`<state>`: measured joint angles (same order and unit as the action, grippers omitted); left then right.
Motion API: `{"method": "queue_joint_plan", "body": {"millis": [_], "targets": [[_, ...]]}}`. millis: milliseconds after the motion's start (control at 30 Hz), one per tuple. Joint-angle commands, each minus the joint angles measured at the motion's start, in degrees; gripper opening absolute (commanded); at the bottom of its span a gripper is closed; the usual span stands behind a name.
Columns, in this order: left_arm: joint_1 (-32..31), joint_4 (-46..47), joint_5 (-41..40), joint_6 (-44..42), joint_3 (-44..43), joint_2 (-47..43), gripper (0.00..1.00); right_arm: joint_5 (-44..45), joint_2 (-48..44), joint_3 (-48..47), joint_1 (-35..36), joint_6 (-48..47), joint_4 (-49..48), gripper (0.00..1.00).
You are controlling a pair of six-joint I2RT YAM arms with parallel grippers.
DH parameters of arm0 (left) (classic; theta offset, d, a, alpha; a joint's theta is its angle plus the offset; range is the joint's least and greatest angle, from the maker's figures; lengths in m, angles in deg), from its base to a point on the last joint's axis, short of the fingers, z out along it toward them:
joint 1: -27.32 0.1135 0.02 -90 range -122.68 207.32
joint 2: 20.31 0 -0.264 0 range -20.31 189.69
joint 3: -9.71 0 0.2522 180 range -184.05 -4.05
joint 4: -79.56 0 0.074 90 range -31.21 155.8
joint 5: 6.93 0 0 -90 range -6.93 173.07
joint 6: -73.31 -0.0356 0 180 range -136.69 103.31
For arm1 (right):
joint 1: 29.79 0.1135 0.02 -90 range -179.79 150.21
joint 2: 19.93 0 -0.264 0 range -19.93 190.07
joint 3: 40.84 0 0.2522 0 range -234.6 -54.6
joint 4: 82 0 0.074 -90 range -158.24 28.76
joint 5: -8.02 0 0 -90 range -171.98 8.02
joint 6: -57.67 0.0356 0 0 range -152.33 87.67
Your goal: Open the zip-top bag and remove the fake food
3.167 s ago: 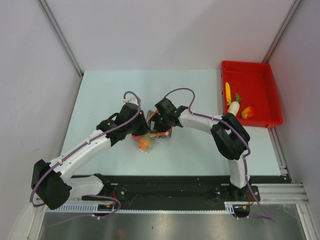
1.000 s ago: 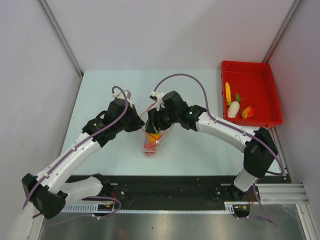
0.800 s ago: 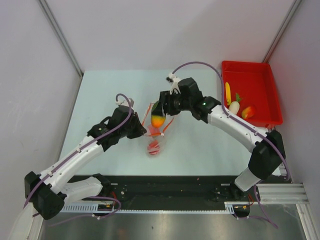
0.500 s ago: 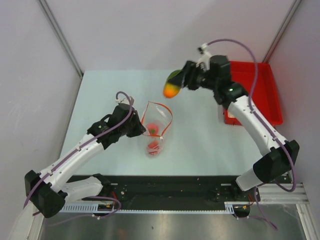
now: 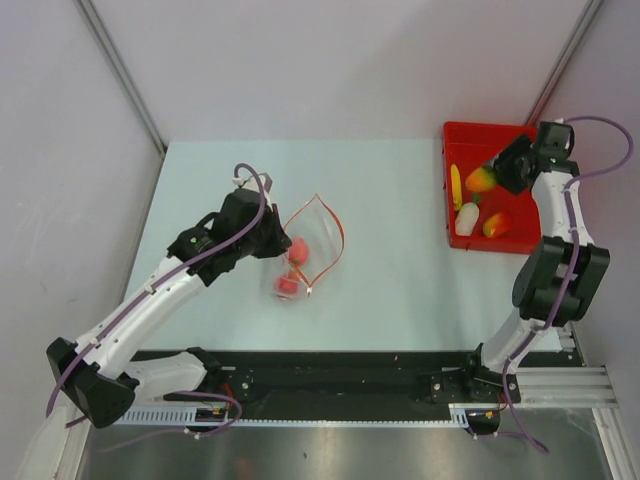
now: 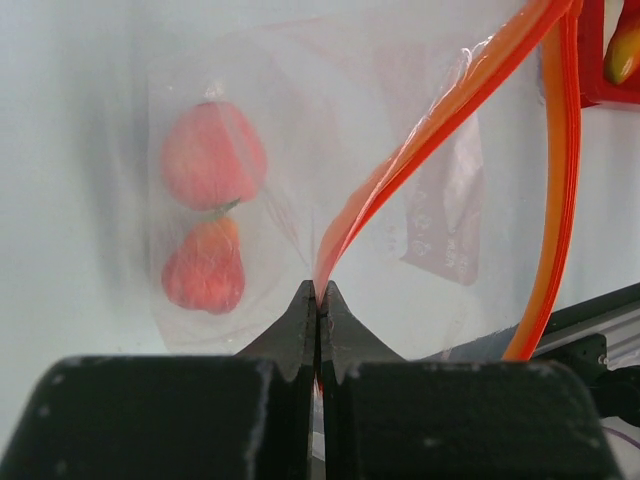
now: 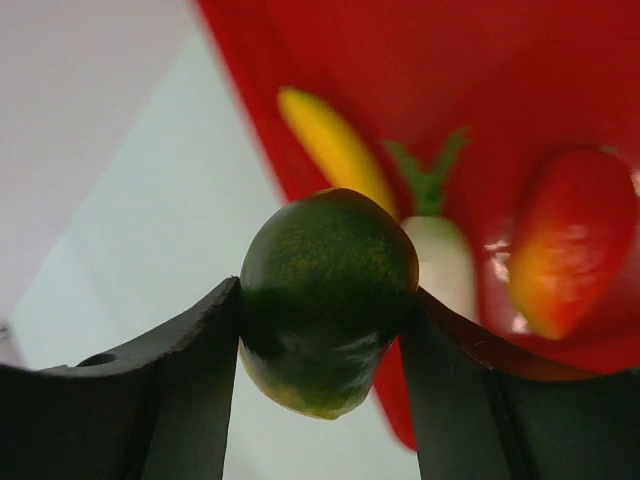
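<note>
My right gripper holds the fruit. It will next lower its fingers back and down to the gap between radish and red-yellow piece [image 7: 492, 258] and let the fruit go.
The clear zip-top bag [image 5: 305, 250] lies open mid-table, its red-orange zip strip [image 6: 440, 120] spread in a loop. My left gripper [image 5: 276, 243] is shut on the bag's strip at its left corner [image 6: 318, 296]. Two red and pink toy pieces [image 5: 289, 284] stay inside the bag [image 6: 205, 210]. My right gripper [image 5: 495, 175] is shut on the orange-green fruit [image 5: 481, 179], held above the red tray [image 5: 520, 140]; the fruit also shows in the right wrist view [image 7: 328, 290]. In the tray lie a yellow piece [image 5: 456, 186], a white radish [image 5: 467, 216] and a red-yellow piece [image 5: 496, 224].
The red tray stands at the table's back right corner, against the right wall rail. Grey walls close in on the table at left, back and right. A black rail [image 5: 340, 375] runs along the near edge by the arm bases.
My right gripper drew the orange-green fruit out of the bag and carried it right, over the red tray. My left gripper kept hold of the bag's strip; the bag mouth spread wider.
</note>
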<state>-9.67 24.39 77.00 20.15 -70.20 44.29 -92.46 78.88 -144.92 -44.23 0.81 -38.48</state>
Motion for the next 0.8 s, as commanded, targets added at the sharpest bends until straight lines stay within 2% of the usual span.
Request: {"method": "queue_joint_plan", "body": {"millis": [0, 167, 200, 233, 300, 333, 467, 533, 633, 733, 767], "targets": [[-0.2, -0.3, 0.8, -4.2, -2.9, 1.3, 0.0, 4.1, 5.9, -1.1, -4.0, -6.3, 4.3, 0.28], [-0.2, 1.7, 4.0, -5.3, -1.8, 3.0, 0.0, 8.0, 10.9, -2.9, -5.9, -9.7, 5.7, 0.39], [-0.1, 1.9, 4.2, -5.4, -1.8, 3.3, 0.0, 8.7, 11.9, -3.8, -6.4, -10.0, 7.2, 0.43], [-0.1, 1.9, 4.6, -5.7, -2.0, 4.0, 0.0, 9.0, 13.5, -4.5, -6.6, -10.3, 7.9, 0.55], [-0.1, 1.7, 4.9, -6.1, -2.6, 4.5, 0.0, 9.9, 15.0, -6.5, -6.7, -11.7, 9.8, 0.64], [-0.1, 1.8, 5.0, -6.3, -2.8, 4.7, 0.0, 10.1, 15.5, -7.0, -6.7, -12.0, 10.3, 0.72], [0.0, 2.9, 5.5, -6.1, -2.6, 4.3, 0.0, 10.4, 15.0, -7.3, -5.6, -13.0, 11.3, 0.87], [0.0, 3.6, 7.0, -5.4, -2.5, 4.2, 0.0, 14.5, 14.1, -8.0, -3.9, -13.9, 12.6, 0.92], [0.1, 3.8, 7.5, -4.8, -2.4, 4.1, 0.0, 15.7, 10.9, -8.4, -1.3, -14.0, 14.0, 0.93], [0.2, 4.5, 7.6, -4.1, -1.8, 3.9, 0.0, 15.0, 6.2, -7.7, 4.6, -12.9, 15.9, 0.95], [0.2, 4.8, 7.6, -3.9, -1.3, 3.8, 0.0, 14.6, 4.7, -7.1, 9.0, -12.7, 16.3, 0.95]]}}
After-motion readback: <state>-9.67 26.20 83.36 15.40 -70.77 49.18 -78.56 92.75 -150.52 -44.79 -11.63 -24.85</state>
